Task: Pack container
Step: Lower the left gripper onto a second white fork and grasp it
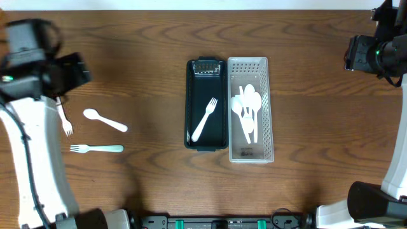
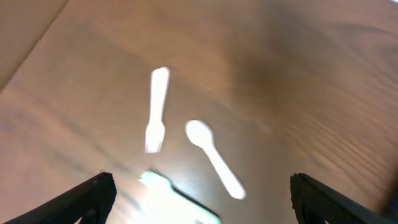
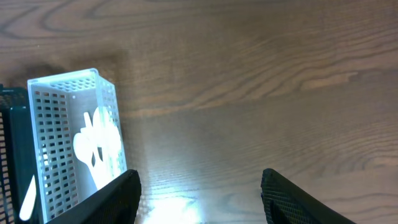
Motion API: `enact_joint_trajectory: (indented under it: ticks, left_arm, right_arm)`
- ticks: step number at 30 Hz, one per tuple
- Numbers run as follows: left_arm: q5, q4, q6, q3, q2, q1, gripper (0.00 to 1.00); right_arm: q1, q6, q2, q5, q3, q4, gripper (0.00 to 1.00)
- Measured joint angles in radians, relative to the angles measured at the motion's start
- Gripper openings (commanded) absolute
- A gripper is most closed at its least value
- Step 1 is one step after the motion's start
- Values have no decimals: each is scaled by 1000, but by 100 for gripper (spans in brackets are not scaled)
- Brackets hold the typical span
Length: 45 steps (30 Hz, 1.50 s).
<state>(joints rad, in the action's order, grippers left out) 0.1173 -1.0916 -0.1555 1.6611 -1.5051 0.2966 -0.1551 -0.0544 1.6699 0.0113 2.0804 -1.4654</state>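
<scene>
The left gripper will next lower onto the white fork's handle (image 1: 62, 109) (image 2: 160, 87) on the tabletop, with its open fingers on both sides of it, since the fork lies clear of the spoon.
A black tray (image 1: 191, 83) at the table's middle holds one white fork (image 1: 204, 119). Beside it on the right, a white perforated basket (image 1: 269, 108) holds several white spoons (image 1: 247, 108); it also shows in the right wrist view (image 3: 50, 124). On the left lie a white spoon (image 1: 105, 120), a white fork (image 1: 65, 119) and a pale green fork (image 1: 96, 148). My left gripper (image 2: 202, 199) is open above them; its view shows the fork (image 2: 156, 109), the spoon (image 2: 214, 158) and the green fork (image 2: 177, 193). My right gripper (image 3: 202, 193) is open and empty, far right.
The wooden table (image 1: 318, 184) has its back edge along the top of the overhead view. My left arm (image 1: 32, 146) runs down the left side and my right arm (image 1: 381, 54) stands at the far right edge.
</scene>
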Motion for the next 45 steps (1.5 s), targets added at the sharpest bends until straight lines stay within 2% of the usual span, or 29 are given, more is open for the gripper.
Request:
enact_joint_trajectory:
  ticks: [4, 11, 20, 33, 36, 40, 43, 45]
  left_arm:
    - [-38, 13, 0, 0, -101, 146, 92]
    - [-69, 45, 0, -1, -314, 249, 95]
    - [-82, 96, 10, -2, -518, 282, 93]
    - [-119, 144, 133, -2, -681, 282, 88]
    - [-139, 157, 153, -2, -702, 282, 77]
    - [-158, 161, 170, -2, -716, 282, 71]
    - [-165, 174, 175, -2, -716, 283, 55]
    - [-167, 178, 179, -2, -716, 283, 39]
  right_arm:
    - [0, 3, 0, 0, 0, -10, 65]
    - [0, 6, 0, 0, 0, -37, 65]
    - [0, 7, 0, 0, 0, -41, 65]
    - [0, 7, 0, 0, 0, -42, 65]
    - [0, 7, 0, 0, 0, -42, 65]
    - [0, 7, 0, 0, 0, -42, 65]
    - [0, 7, 0, 0, 0, -42, 65]
    - [0, 7, 0, 0, 0, -42, 65]
